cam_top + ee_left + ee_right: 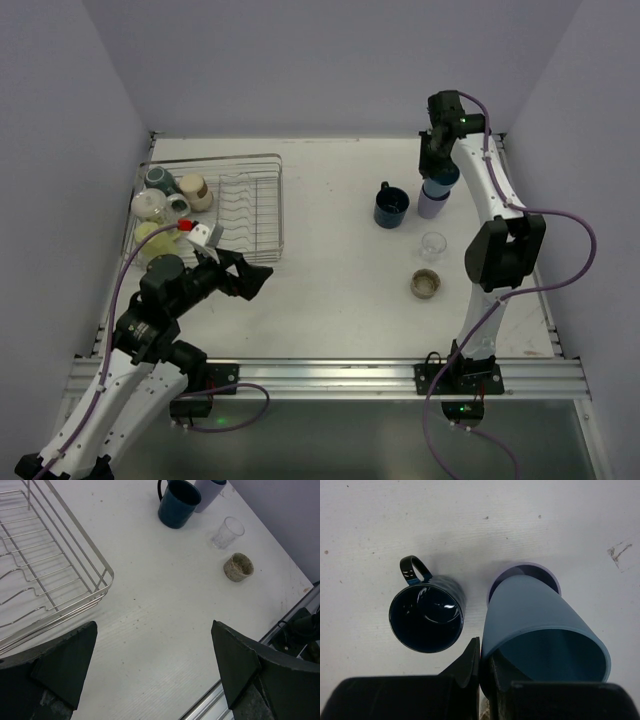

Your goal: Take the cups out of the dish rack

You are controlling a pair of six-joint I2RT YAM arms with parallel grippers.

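The robot should lower its right gripper over the lavender cup (547, 572), so that the light blue cup (545, 630) sinks farther into the lavender cup's opening before the gripper opens.
The silver wire dish rack (245, 205) stands at the far left; its corner shows in the left wrist view (60, 580). Cups crowd its left end: a dark teal one (158, 180), a tan one (195, 188), a pale one (150, 205) and a yellow one (150, 238). My left gripper (252, 277) is open and empty over bare table by the rack's near right corner (154, 630). My right gripper (437, 160) is shut on the rim of a light blue cup (545, 630), tilted with its base in the mouth of a lavender cup (547, 572). A navy mug (426, 617) stands beside them.
On the table right of centre stand the navy mug (390, 205), the lavender cup (432, 207), a clear glass (433, 245) and a speckled low cup (426, 284). These also show in the left wrist view: mug (177, 502), glass (227, 531), speckled cup (238, 566). Walls enclose three sides.
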